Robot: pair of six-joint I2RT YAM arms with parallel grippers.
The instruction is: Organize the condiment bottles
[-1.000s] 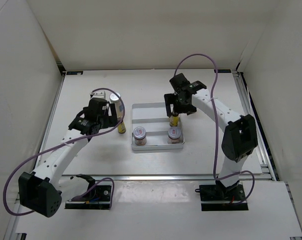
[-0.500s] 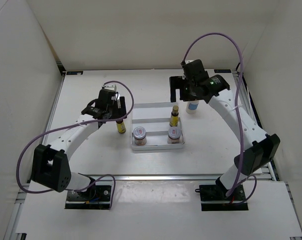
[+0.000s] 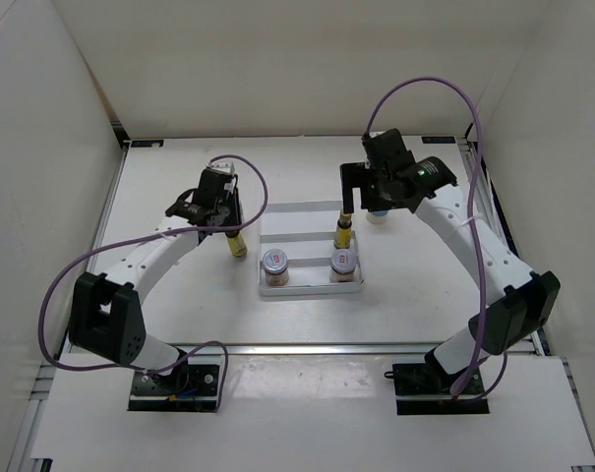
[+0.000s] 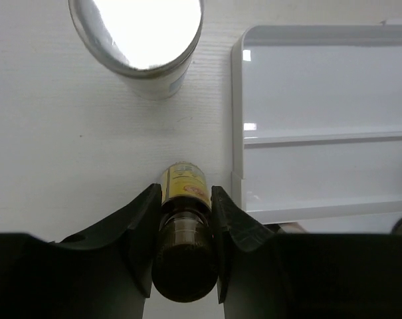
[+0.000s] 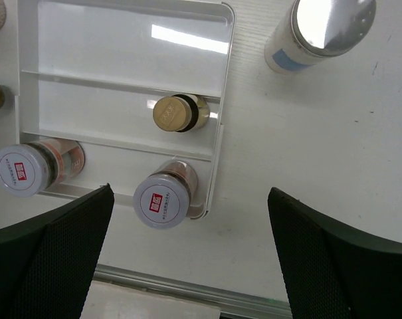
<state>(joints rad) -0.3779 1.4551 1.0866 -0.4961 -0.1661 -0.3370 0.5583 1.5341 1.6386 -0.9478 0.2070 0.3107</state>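
The yellow bottle goes over the tray [image 4: 320, 86] next, and my left gripper frees it in the middle row's bare end, to the gripper's right in the top view.
My left gripper [image 4: 185, 193] is shut on a slim yellow bottle [image 4: 185, 183] with a dark cap, standing on the table just left of the white tray [image 4: 320, 86]. From above, this bottle [image 3: 238, 247] shows below the left gripper [image 3: 228, 218]. A tall white silver-capped bottle [image 4: 137, 40] stands behind it. My right gripper [image 5: 189, 193] hangs open, high over the tray's right edge, holding nothing. In the tray [image 5: 121, 66] stand a second yellow bottle [image 5: 175, 113] and two short red-marked jars [image 5: 24, 169] [image 5: 162, 199]. Another tall white bottle [image 5: 323, 30] stands right of the tray.
The tray [image 3: 297, 218] has three rows; the back row is bare. White walls close in the table on the left, back and right. A metal rail [image 5: 187, 292] runs along the table's near edge.
The left gripper reached over the yellow bottle on the table and shut on it. The right gripper left the yellow bottle in the tray and rose toward the back right.
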